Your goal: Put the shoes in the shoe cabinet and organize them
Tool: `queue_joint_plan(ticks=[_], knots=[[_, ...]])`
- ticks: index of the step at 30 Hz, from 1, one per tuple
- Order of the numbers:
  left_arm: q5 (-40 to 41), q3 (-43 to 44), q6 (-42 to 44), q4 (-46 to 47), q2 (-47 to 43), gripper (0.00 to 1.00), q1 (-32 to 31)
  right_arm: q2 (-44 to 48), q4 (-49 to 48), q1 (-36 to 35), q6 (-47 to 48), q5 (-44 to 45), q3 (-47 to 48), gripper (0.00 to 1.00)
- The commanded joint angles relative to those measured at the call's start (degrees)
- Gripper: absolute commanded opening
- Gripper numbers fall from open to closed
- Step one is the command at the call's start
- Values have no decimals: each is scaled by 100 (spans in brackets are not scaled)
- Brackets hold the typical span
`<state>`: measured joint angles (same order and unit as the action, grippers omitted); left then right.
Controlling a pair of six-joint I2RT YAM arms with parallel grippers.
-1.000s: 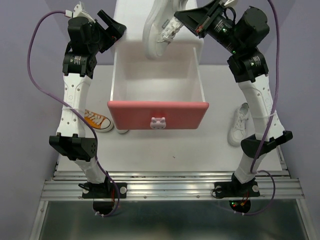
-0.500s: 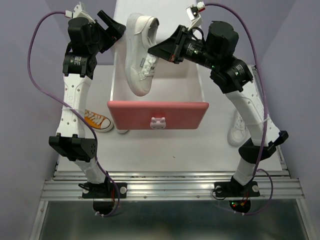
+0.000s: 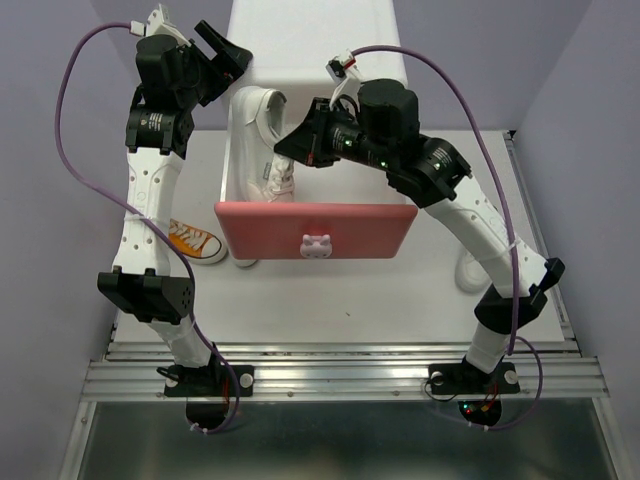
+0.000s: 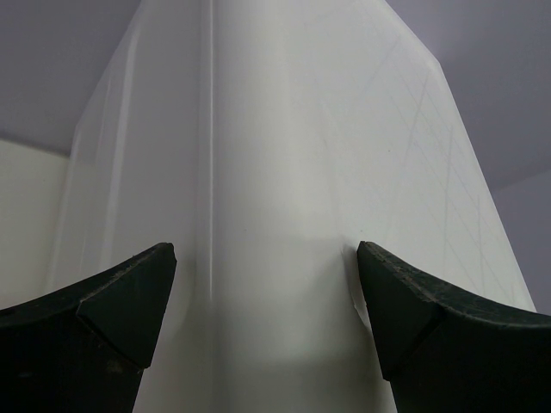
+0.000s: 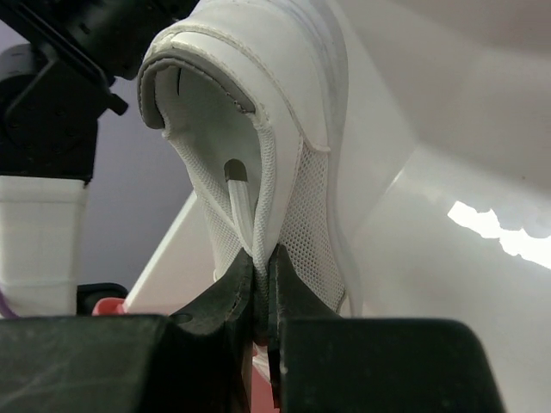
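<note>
Next, my right gripper lowers the toe-down sneaker along the drawer's side to the drawer's white bottom, which lies below the gripper, and releases the sneaker's collar.
A white sneaker (image 3: 255, 125) hangs toe-down in the left part of the open drawer (image 3: 345, 188) of the shoe cabinet (image 3: 315, 40). My right gripper (image 3: 292, 150) is shut on it. In the right wrist view the gripper (image 5: 263, 268) pinches the sneaker's (image 5: 258, 95) mesh collar. The left gripper (image 3: 222, 55) stands open beside the cabinet's top left corner. Its wrist view shows only the white cabinet wall (image 4: 284, 172) between the spread gripper (image 4: 267, 297). An orange sneaker (image 3: 197, 243) lies on the table at the left. A second white sneaker (image 3: 468, 268) lies at the right, partly behind the right arm.
The drawer's salmon-pink front (image 3: 370, 228) with its cat-face knob (image 3: 316, 244) juts out over the table's middle. A small white piece (image 3: 245, 263) shows under the front's left corner; what it is I cannot tell. The left arm's forearm runs over the orange sneaker.
The right arm has swung left and down, carrying the white sneaker from above the cabinet into the drawer's left side. The left arm has not moved.
</note>
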<state>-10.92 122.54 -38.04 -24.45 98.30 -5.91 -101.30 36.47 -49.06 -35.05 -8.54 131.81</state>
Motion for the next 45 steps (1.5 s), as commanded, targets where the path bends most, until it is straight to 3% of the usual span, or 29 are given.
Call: queue_joint_plan(ticks=[1,11,34,45], knots=[[468,-459,447,-1282,471,96,46,268,-369,-191,121,685,99,1],[520,-582,412,-1220,436,96,46,321,114,-543,-344,2303,-41,0],[643,-960,394,-1088,277,96,46,-452,335,-596,-160,2752,723,1],[749,-960,438,-1088,286,96,46,-593,282,-596,-160,2945,644,1]])
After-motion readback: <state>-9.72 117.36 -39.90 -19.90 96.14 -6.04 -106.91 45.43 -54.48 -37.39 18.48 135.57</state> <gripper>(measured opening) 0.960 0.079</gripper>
